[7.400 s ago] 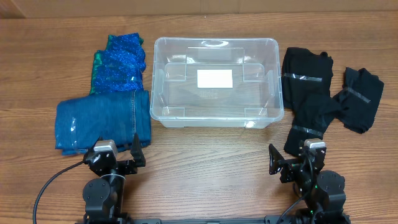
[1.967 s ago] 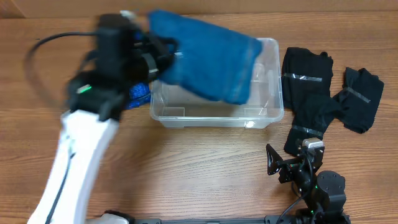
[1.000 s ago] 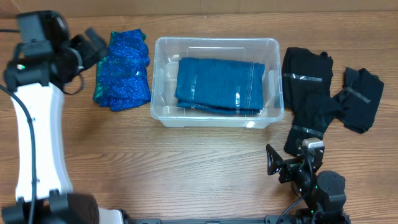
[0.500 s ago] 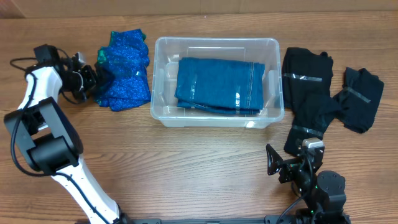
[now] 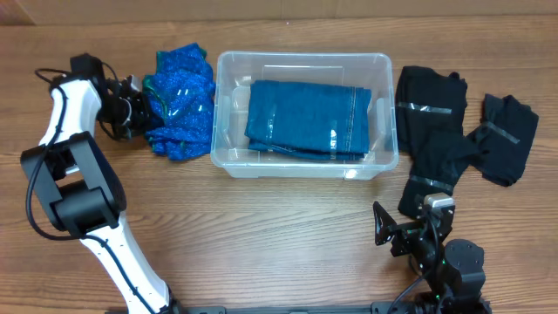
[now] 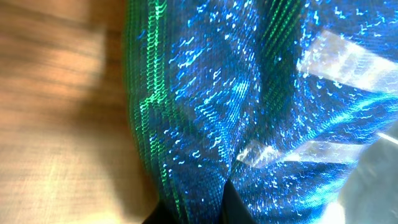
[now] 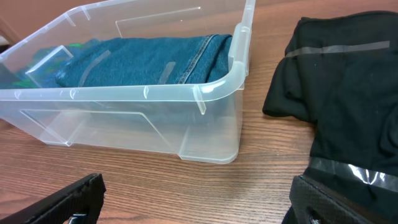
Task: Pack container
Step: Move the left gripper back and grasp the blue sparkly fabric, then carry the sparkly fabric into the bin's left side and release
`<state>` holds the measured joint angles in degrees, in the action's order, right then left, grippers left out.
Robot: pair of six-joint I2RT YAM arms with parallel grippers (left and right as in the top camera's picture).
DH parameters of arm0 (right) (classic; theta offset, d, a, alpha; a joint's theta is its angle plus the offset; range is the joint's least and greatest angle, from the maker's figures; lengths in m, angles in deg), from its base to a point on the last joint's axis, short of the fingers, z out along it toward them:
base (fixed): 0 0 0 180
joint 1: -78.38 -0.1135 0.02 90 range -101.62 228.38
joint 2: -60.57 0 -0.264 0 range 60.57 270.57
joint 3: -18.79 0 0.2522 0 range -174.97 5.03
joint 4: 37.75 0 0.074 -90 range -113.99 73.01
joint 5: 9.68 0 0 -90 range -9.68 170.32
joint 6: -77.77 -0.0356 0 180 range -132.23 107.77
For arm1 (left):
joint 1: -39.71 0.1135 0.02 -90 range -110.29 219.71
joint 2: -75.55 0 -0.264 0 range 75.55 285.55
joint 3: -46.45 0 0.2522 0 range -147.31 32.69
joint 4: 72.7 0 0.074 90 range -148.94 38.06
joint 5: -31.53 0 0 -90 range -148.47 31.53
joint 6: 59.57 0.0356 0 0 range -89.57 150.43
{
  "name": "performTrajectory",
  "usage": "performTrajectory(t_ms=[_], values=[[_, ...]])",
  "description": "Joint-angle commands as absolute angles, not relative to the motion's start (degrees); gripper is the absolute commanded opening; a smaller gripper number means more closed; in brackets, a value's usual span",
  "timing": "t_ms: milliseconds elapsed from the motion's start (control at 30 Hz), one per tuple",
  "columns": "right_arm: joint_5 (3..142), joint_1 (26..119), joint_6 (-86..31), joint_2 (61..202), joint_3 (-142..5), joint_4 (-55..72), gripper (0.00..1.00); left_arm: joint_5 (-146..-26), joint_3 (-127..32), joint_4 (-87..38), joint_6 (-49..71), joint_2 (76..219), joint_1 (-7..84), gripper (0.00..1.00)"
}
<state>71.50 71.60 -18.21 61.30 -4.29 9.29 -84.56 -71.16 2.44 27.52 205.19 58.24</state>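
My left gripper holds the sparkly blue cloth and will carry it up over the container's side, down into the container's open end [image 5: 238,112], and release it, as room shows beside the denim.
The clear container [image 5: 219,139] stands at the table's middle back and holds a folded blue denim piece [image 5: 307,118]. It also shows in the right wrist view as the container [image 7: 211,87] with the denim [image 7: 143,59] inside. Left of it lies a sparkly blue cloth with green edging [image 5: 185,109], bunched up. My left gripper [image 5: 139,110] is at the cloth's left edge, shut on a pinch of it. In the left wrist view the cloth [image 6: 249,106] fills the middle and right, with bare wood at the left, and the left gripper [image 6: 202,208] bites into its fabric. My right gripper [image 5: 408,228] rests open near the front edge, holding nothing.
Black clothes with grey strips [image 5: 436,122] lie right of the container, with another black piece [image 5: 506,139] further right. In the right wrist view the black cloth [image 7: 348,99] lies just ahead of the open right gripper [image 7: 199,205]. Bare wood [image 5: 261,235] lies in front of the container.
My left gripper has closed on the sparkly cloth's left edge, and the cloth has bunched and shifted slightly right toward the container. The right arm has not moved.
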Motion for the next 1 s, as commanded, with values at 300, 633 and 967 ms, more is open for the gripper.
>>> performTrajectory(t_ms=[300, 633, 967], values=[[71.19, 71.71, -18.42, 60.75, -3.92, 10.05, 1.0, -96.43, -92.12, 18.83, 16.02, 178.31, 43.4, 0.04], [71.22, 71.71, -18.42, 60.75, -3.92, 10.05, 1.0, -69.63, -91.42, 2.88, -4.83, 179.2, 15.49, 0.04], [71.19, 71.71, -18.42, 60.75, -3.92, 10.05, 1.0, -62.24, -91.16, 3.73, -9.75, 189.21, 13.06, 0.04]])
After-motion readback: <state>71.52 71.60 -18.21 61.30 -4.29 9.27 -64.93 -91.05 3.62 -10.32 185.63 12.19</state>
